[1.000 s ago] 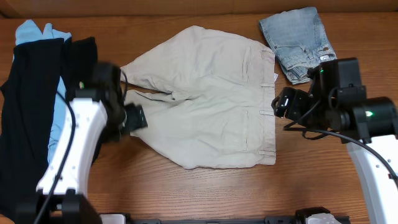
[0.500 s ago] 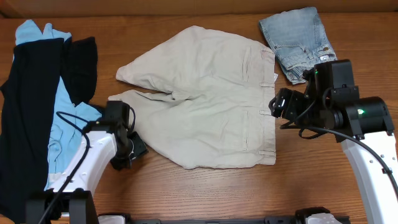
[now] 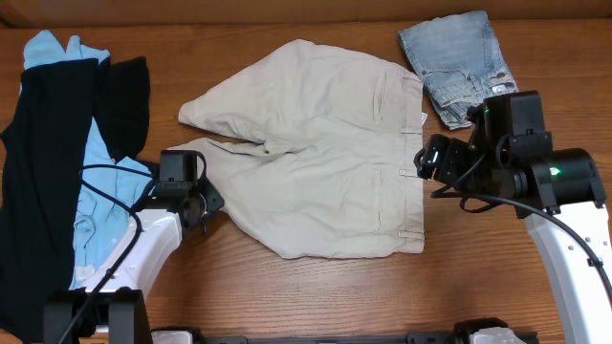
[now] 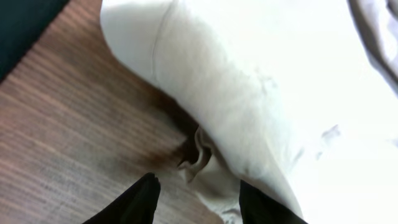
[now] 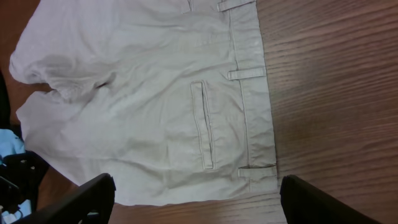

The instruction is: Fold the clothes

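Note:
Next, my right gripper lowers and draws back onto the near corner of the waistband [image 3: 412, 243] [image 5: 263, 179], since the near corner's edges lie open beside bare wood.
Beige shorts [image 3: 316, 153] lie flat mid-table, waistband to the right, legs to the left. My left gripper [image 3: 206, 203] is open at the hem of the near leg; in the left wrist view its fingers [image 4: 198, 202] straddle a fold of the beige hem [image 4: 205, 158] without closing on it. My right gripper [image 3: 428, 164] is open and empty, hovering just right of the waistband; the right wrist view shows the shorts [image 5: 155, 99] with back pocket and belt loops between wide-spread fingers [image 5: 196, 196].
Folded blue denim shorts [image 3: 459, 62] lie at the back right. A pile of dark navy and light blue clothes [image 3: 57, 153] covers the left side. Bare wood runs along the front edge.
My left arm moved down, bringing its gripper to the near leg hem. The right arm has barely moved.

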Tool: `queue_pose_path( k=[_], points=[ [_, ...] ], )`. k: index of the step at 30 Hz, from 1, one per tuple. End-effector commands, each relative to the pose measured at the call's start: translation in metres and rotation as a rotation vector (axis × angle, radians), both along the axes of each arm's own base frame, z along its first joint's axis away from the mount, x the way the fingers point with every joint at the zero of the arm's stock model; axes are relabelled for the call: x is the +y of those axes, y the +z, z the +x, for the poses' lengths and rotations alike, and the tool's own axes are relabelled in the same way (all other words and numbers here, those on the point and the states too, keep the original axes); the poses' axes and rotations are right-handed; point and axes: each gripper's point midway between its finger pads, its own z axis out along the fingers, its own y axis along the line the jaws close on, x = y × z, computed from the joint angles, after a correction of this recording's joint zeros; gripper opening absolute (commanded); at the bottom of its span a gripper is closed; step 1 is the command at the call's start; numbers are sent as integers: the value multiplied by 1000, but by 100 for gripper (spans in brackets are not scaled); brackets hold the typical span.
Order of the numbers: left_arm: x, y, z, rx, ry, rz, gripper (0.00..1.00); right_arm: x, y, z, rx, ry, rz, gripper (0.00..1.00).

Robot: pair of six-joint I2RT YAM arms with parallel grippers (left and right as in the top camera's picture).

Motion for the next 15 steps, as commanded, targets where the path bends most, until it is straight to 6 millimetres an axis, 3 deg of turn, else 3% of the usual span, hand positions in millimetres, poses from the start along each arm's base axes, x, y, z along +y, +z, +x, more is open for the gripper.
queue_pose_path(
  k=[1, 10, 11, 15],
  points=[
    [3, -12, -1, 28, 1, 21, 45, -1, 1, 3, -13, -4, -10, 89],
    [-10, -61, -5, 134, -29, -45, 43, -3, 1, 5, -22, -11, -23, 90],
    [-11, -62, -4, 132, -32, -54, 40, -4, 1, 5, -22, -12, -26, 90],
    [-14, -55, 1, 123, -38, -68, 5, -4, 0, 4, -17, -12, -26, 90]
  ],
)
